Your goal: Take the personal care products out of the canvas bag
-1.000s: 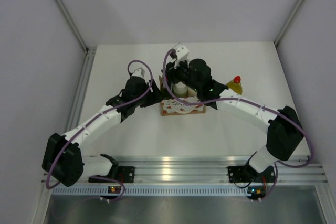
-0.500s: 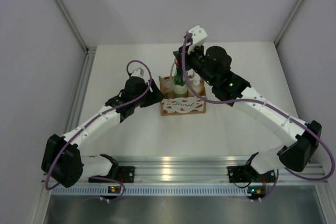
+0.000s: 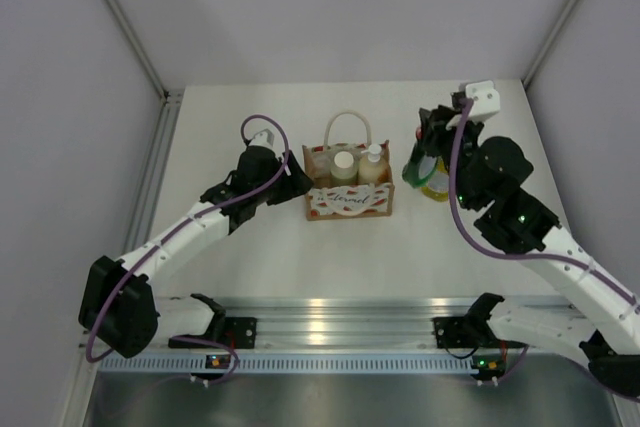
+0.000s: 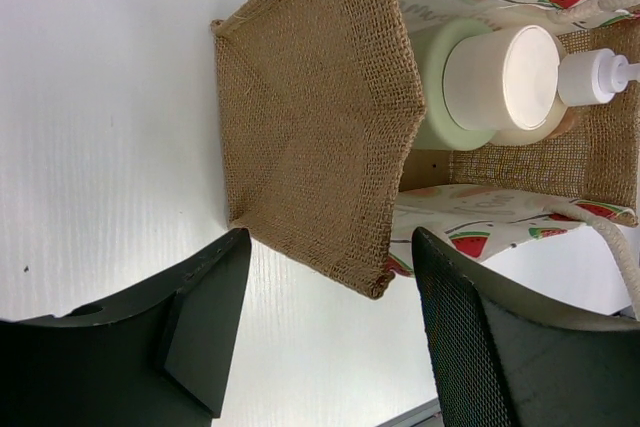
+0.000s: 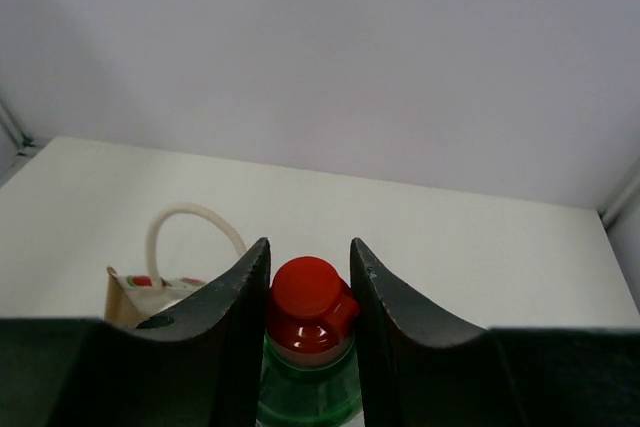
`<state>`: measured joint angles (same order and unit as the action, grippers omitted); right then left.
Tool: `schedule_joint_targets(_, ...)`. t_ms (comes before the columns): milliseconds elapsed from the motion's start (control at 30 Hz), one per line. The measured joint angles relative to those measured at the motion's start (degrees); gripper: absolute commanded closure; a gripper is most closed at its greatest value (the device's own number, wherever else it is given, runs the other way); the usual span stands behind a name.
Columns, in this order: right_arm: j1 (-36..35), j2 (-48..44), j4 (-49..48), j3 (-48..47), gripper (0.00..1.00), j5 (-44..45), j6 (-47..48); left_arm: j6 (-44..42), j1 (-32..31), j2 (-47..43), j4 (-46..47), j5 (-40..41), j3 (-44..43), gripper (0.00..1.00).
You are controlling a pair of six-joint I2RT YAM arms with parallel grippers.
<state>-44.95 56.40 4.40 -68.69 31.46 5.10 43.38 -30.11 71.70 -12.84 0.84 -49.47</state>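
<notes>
I should next move my right gripper back and down on the yellow-green bottle's near side and release the red cap (image 5: 305, 302), since the bare tabletop there is empty.
The canvas bag (image 3: 347, 202) stands mid-table with a pale green white-capped bottle (image 3: 343, 163) and a peach pump bottle (image 3: 373, 161) inside. My right gripper (image 3: 428, 140) is shut on the red cap (image 5: 305, 302) of the dark green bottle (image 3: 417, 169) and holds it right of the bag, beside the yellow-green bottle (image 3: 438, 188). My left gripper (image 3: 298, 181) is open at the bag's left end. In the left wrist view its jaws (image 4: 332, 243) straddle the bag's burlap end (image 4: 315, 117) without pressing it; the white cap (image 4: 505, 77) and pump (image 4: 592, 77) show inside.
The bag's cream loop handle (image 3: 347, 127) stands up above it and also shows in the right wrist view (image 5: 190, 227). Grey walls enclose the table on the left, back and right. An aluminium rail (image 3: 330, 312) runs along the near edge.
My right gripper has lifted the dark green bottle out of the bag and carried it to the right, next to the yellow-green bottle. The left arm has not moved.
</notes>
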Motion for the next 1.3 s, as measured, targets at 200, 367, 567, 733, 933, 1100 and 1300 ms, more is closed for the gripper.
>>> schedule_joint_targets(200,0.61,-11.19,-0.5,15.56,1.0,5.99,-1.62,-0.02,0.0,0.0,0.0,-1.11,0.0,0.3)
schedule_joint_targets(367,0.96,-15.72,-1.86,28.83,1.0,7.93,-2.47,-0.07,0.0,0.0,0.0,-2.1,0.0,0.3)
schedule_joint_targets(567,1.27,-18.18,-5.81,40.79,1.0,8.59,-3.76,-0.39,0.0,-0.11,-0.02,-2.78,0.0,0.3)
schedule_joint_targets(733,2.03,-19.1,-8.83,45.07,1.0,9.55,-7.1,-0.66,0.0,-0.55,0.0,-3.02,0.0,0.3)
schedule_joint_targets(933,2.45,-21.88,-12.11,48.06,0.86,11.02,-11.43,-0.9,0.0,-0.74,-0.02,-3.26,0.0,0.3)
schedule_joint_targets(1100,2.49,-23.91,-12.35,49.22,0.34,11.61,-13.22,-1.05,0.0,-0.74,0.0,-3.67,0.0,0.3)
schedule_joint_targets(1300,2.56,-25.22,-12.63,48.24,0.24,11.65,-14.14,-1.4,0.0,-0.74,0.0,-4.2,0.0,0.3)
